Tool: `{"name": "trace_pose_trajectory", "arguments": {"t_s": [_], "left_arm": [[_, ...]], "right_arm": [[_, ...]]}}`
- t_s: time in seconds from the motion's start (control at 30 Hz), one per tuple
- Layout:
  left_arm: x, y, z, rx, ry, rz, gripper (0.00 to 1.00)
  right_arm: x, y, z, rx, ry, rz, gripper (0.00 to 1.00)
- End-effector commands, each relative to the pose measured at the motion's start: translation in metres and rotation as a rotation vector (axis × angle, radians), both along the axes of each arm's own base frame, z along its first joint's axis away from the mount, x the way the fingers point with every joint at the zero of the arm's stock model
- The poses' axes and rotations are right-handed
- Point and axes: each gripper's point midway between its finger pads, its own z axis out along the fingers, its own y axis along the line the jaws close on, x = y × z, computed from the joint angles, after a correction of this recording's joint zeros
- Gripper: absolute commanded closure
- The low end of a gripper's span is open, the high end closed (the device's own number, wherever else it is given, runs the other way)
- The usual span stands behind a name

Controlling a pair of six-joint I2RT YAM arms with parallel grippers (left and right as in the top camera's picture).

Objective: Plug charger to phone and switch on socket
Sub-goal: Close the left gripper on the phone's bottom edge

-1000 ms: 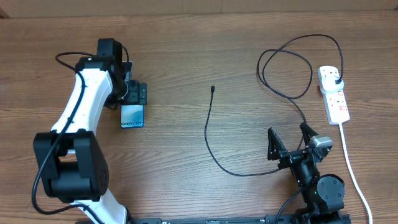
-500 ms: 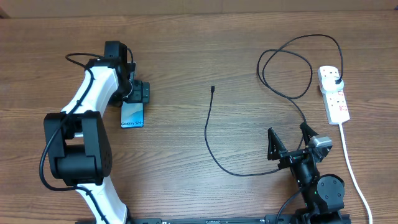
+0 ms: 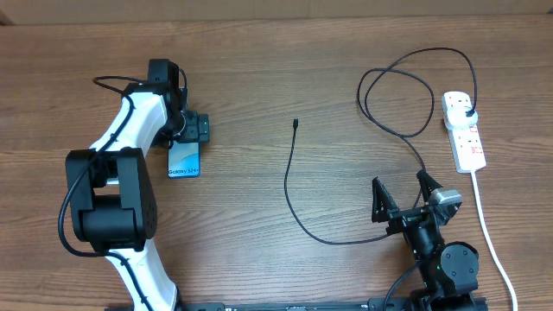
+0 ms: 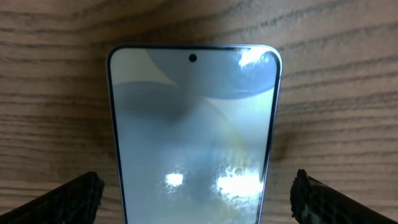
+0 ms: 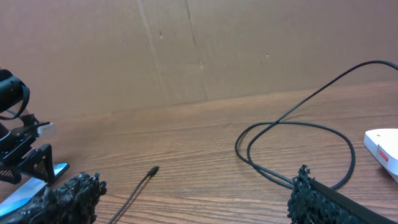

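Note:
The robot should lower its left gripper over the phone's far end first, so that the phone is below it between its open fingers, and then close it on both long edges of the phone.
The phone (image 3: 184, 161) lies flat at the left, screen up, its "Galaxy" text at the near short edge. My left gripper (image 3: 187, 130) hangs over its far end. In the left wrist view the phone (image 4: 193, 124) lies between the open fingers (image 4: 196, 202), which stand clear of both long edges. The charger's connector tip (image 3: 295, 123) lies loose mid-table. Its black cable (image 3: 289, 186) curves past my right gripper (image 3: 402, 200) and loops back to a white plug (image 3: 467, 111) in the white socket strip (image 3: 467, 142). My right gripper (image 5: 193, 199) is open and empty, with the tip (image 5: 152, 170) ahead of it.
The strip's thick white cord (image 3: 486, 226) runs down the right side to the front edge. The cable loops (image 3: 397, 91) lie at the back right. A brown cardboard wall (image 5: 199, 50) stands behind the table.
My left arm's upper links have swung right and back while its gripper stayed over the phone's far end. The right arm, cable and strip have not moved.

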Motion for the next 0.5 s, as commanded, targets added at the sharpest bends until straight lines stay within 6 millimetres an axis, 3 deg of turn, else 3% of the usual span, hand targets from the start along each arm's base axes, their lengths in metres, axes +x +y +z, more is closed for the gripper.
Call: {"name": "trace_pose_trajectory", "arguments": {"t_s": [0.0,0.47], "left_arm": [[-0.002,-0.003,-0.008,-0.001,0.007,0.068,0.00],[-0.010,-0.007,-0.027,-0.023,0.064,0.059,0.01]], "right_arm": [[0.000,-0.001,-0.002,0.002,-0.003,-0.003,0.00],[0.000,-0.001,-0.002,0.002,-0.003,-0.003,0.00]]}}
